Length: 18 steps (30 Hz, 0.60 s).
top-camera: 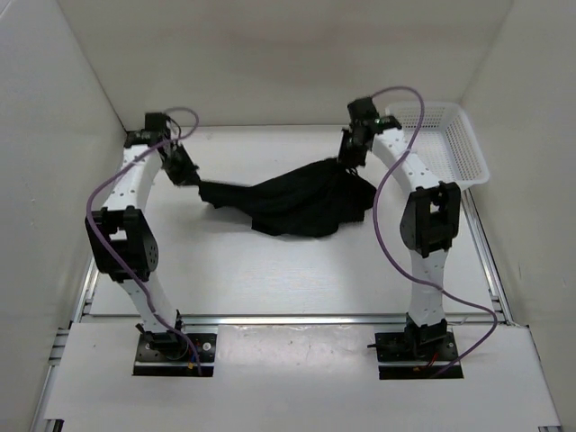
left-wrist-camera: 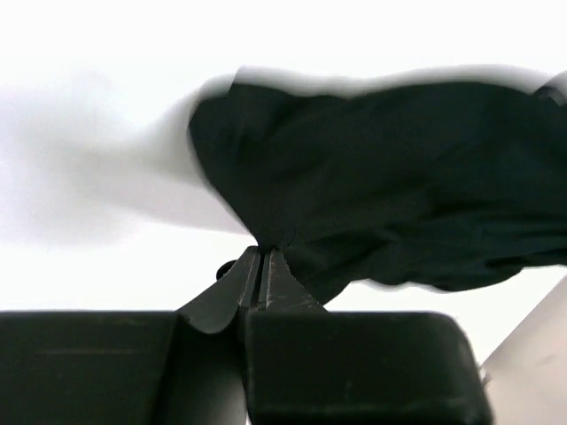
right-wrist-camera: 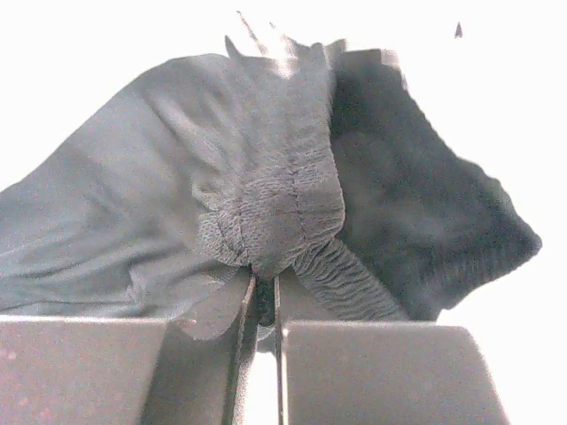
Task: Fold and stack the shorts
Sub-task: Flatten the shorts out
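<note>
The shorts sag and bunch, so next my right gripper will lift high, move back and let go of the shorts' waistband while still well above the tabletop.
The black shorts (top-camera: pixel 292 202) hang stretched between my two grippers above the white table, sagging in the middle where the cloth rests on the surface. My left gripper (top-camera: pixel 189 176) is shut on the left end of the fabric; in the left wrist view the shorts (left-wrist-camera: pixel 390 177) spread away from the pinched fingertips (left-wrist-camera: pixel 264 257). At the right, my right gripper (top-camera: pixel 349 160) is shut on the gathered elastic waistband (right-wrist-camera: pixel 283 221), which bunches just above its closed fingers (right-wrist-camera: pixel 263 288). No drawstring shows.
A white mesh basket (top-camera: pixel 445 139) stands at the back right corner, close behind the right arm. White walls enclose the table on the left, back and right. Purple cables loop off both arms.
</note>
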Available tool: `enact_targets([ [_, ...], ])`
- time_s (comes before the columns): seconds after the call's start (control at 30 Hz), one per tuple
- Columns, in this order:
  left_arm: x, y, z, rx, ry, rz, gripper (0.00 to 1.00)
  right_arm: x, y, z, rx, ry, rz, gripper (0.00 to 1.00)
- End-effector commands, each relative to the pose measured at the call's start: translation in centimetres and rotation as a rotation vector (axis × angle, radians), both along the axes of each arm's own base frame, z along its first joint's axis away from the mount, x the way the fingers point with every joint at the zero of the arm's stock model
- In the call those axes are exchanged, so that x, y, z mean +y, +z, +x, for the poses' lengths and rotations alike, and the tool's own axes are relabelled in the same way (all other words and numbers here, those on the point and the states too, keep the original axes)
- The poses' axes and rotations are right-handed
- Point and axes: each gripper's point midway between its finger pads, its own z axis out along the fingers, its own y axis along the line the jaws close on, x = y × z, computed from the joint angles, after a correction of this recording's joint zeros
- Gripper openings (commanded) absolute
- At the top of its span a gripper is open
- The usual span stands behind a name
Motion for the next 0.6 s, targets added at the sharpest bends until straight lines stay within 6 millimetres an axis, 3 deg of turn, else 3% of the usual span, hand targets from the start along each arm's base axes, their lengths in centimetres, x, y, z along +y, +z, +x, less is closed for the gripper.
enact_targets([
  [0.0,2.0,6.6,4.3,-0.175,0.024,0.012,0.10,-1.2,11.4,6.8,-0.302,-0.043,0.108,0.00],
  [0.03,2.7,10.5,5.9,-0.277,0.036,0.020,0.10,-0.8,13.7,7.4,-0.348,-0.030,0.166,0.00],
  [0.07,2.5,12.6,6.8,-0.331,0.042,0.009,0.10,-1.0,16.0,8.2,-0.404,-0.032,0.204,0.00],
  [0.1,3.0,14.2,7.4,-0.377,0.048,0.005,0.10,-1.5,19.8,8.9,-0.498,-0.045,0.256,0.00],
  [0.13,3.6,15.5,8.0,-0.411,0.070,0.000,0.10,-1.6,22.4,9.4,-0.574,-0.039,0.299,0.00],
  [0.17,3.6,18.6,8.4,-0.490,0.076,0.001,0.10,-1.6,25.3,8.7,-0.632,-0.015,0.347,0.00],
  [0.2,3.4,20.3,8.2,-0.528,0.079,-0.012,0.10,-2.1,26.3,8.6,-0.660,-0.014,0.357,0.00],
  [0.23,3.9,21.7,8.2,-0.568,0.088,-0.007,0.10,-2.3,29.7,7.3,-0.743,-0.004,0.374,0.00],
  [0.27,3.6,22.9,7.8,-0.596,0.077,-0.016,0.10,-2.4,30.7,6.5,-0.770,0.022,0.366,0.00],
  [0.33,3.2,25.8,6.3,-0.667,0.066,-0.018,0.10,-3.0,31.5,3.9,-0.796,0.058,0.325,0.00],
  [0.37,3.1,24.8,5.7,-0.637,0.068,-0.021,0.10,-3.5,31.3,3.1,-0.795,0.054,0.303,0.00],
  [0.4,2.8,26.1,4.2,-0.668,0.059,-0.026,0.10,-3.7,30.9,2.2,-0.790,0.061,0.291,0.00],
  [0.43,2.5,25.9,3.5,-0.666,0.052,-0.033,0.10,-4.4,28.8,0.3,-0.749,0.058,0.259,0.00],
  [0.47,1.8,25.4,2.6,-0.655,0.040,-0.038,0.10,-4.1,27.9,-0.7,-0.747,0.075,0.254,0.00],
  [0.5,1.8,21.6,1.9,-0.561,0.045,-0.046,0.10,-4.9,26.6,-1.5,-0.735,0.052,0.220,0.00],
  [0.53,0.9,21.8,-0.3,-0.570,0.029,-0.050,0.10,-5.8,23.3,-3.8,-0.678,0.038,0.187,0.00],
  [0.57,0.5,20.6,-1.2,-0.555,0.021,-0.053,0.10,-6.0,21.6,-5.1,-0.653,0.028,0.170,0.00],
])
